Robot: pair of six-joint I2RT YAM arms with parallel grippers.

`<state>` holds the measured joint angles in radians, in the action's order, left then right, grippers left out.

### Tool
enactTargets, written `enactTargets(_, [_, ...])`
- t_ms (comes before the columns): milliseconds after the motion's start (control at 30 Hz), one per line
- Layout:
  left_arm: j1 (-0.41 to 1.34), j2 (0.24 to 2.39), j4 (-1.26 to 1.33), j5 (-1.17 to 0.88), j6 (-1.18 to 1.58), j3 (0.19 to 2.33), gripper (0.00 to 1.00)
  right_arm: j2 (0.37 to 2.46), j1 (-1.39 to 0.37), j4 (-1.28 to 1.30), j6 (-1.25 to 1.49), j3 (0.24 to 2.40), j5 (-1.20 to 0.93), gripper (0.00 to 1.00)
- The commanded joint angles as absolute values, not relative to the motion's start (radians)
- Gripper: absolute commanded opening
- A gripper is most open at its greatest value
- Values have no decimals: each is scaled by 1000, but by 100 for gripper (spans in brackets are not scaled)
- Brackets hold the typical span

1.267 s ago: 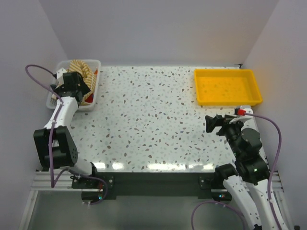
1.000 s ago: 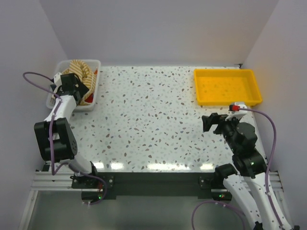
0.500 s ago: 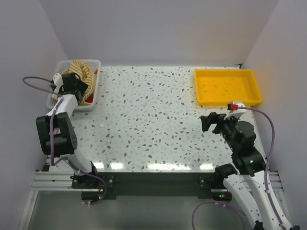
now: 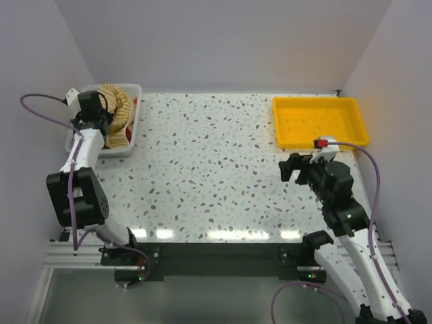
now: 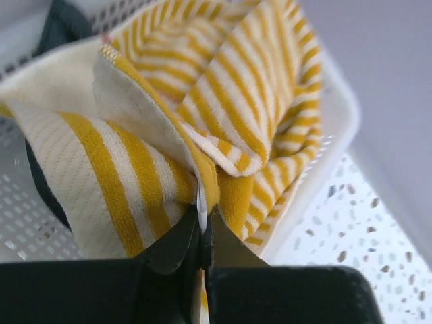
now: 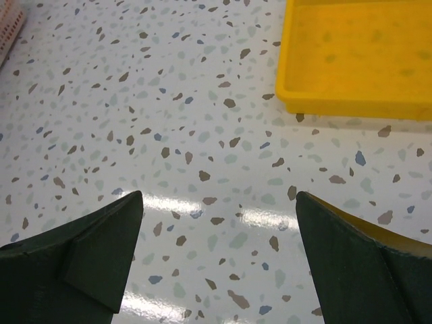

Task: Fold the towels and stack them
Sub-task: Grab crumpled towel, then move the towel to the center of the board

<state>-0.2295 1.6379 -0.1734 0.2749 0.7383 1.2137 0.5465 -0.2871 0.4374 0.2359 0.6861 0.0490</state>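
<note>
My left gripper will lift and carry the striped towel (image 4: 116, 111) right in the top view, then release it from high up so it drops onto the bare middle tabletop.
A tan-and-white striped towel (image 5: 229, 101) lies bunched in the white mesh basket (image 4: 131, 138) at the table's back left. My left gripper (image 5: 202, 212) is shut on a fold of this striped towel (image 4: 116, 111), with a white tag pinched between the jaws. A dark cloth (image 5: 64, 23) shows behind it in the basket, and a red-orange bit (image 4: 134, 102) peeks out at the basket's right side. My right gripper (image 6: 219, 212) hangs open over the bare table near the tray, holding nothing.
A yellow plastic tray (image 4: 320, 122) stands at the back right, also seen as the yellow tray (image 6: 358, 57) in the right wrist view. The speckled tabletop (image 4: 209, 169) spreads between basket and tray. Grey walls close in on three sides.
My left gripper has shut on the striped towel and lifted toward the back of the basket. The right arm has crept a little left and forward, still open.
</note>
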Motion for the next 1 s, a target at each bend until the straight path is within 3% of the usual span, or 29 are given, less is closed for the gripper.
enactTargets(0, [-238,1503,-175,281,643,1367,0,560,-285,414,255,758,35,99])
enactTargets(300, [-204,1546,-388,5,548,1767,0,653,-285,433,229,896,23,99])
enactTargets(467, [-53,1554,-466,-162,491,1914,0,701,-285,459,203,974,-21,99])
enactTargets(733, [201,1458,-469,-446,477,1876,0,742,-285,500,193,1068,-81,99])
enactTargets(867, [340,1373,-477,-518,466,1691,0,759,-285,523,209,1091,-115,99])
enactTargets(900, [354,1341,-480,-522,465,1652,1,762,-287,534,210,1094,-126,99])
enactTargets(967, [376,1318,-491,-541,446,1548,16,778,-285,540,222,1095,-130,99])
